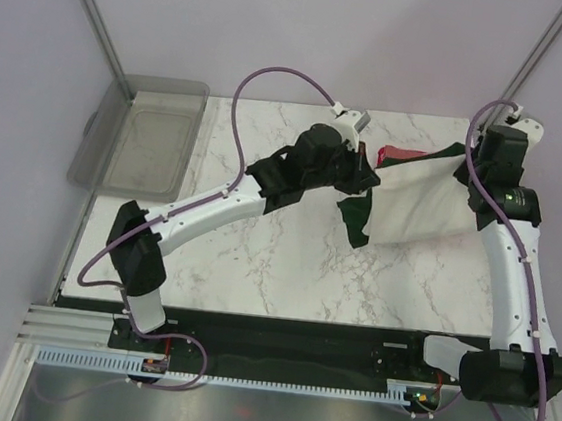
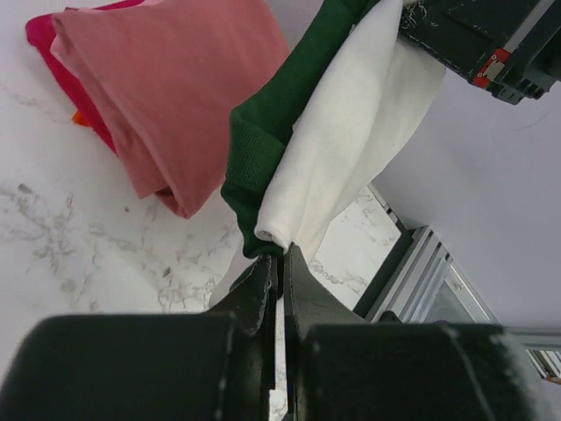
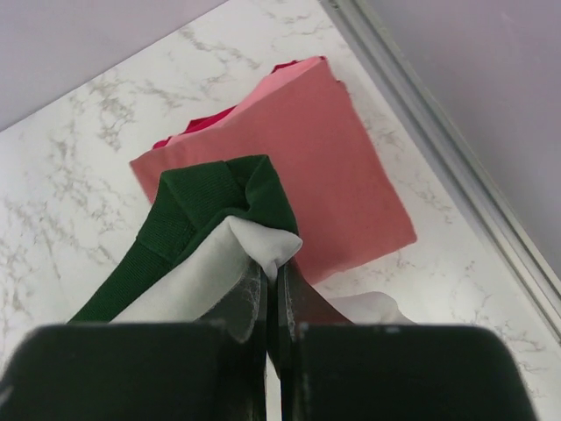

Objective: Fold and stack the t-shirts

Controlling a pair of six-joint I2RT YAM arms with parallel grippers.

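Observation:
The coral-red t-shirt lies folded below the stretched white one, so my right gripper will go down and outward to the coral-red t-shirt's far corner (image 3: 319, 74) by the bar and let go.
The cream-white t-shirt with dark green sleeves (image 1: 417, 205) hangs stretched between my two grippers above the table's far right part. My left gripper (image 1: 365, 174) is shut on one pinched edge of it (image 2: 282, 235). My right gripper (image 1: 466, 170) is shut on another edge (image 3: 276, 254). A green sleeve (image 1: 358, 224) droops below the left grip. The coral-red t-shirt (image 1: 402, 155) lies folded on the table behind and under the held shirt; it shows well in the left wrist view (image 2: 171, 96) and the right wrist view (image 3: 324, 167). The print on the white shirt is hidden.
A clear grey plastic bin (image 1: 142, 146) stands on the table's far left corner. The marble table (image 1: 256, 258) ends at a metal frame rail on the right (image 3: 456, 167). Purple cables loop above both arms.

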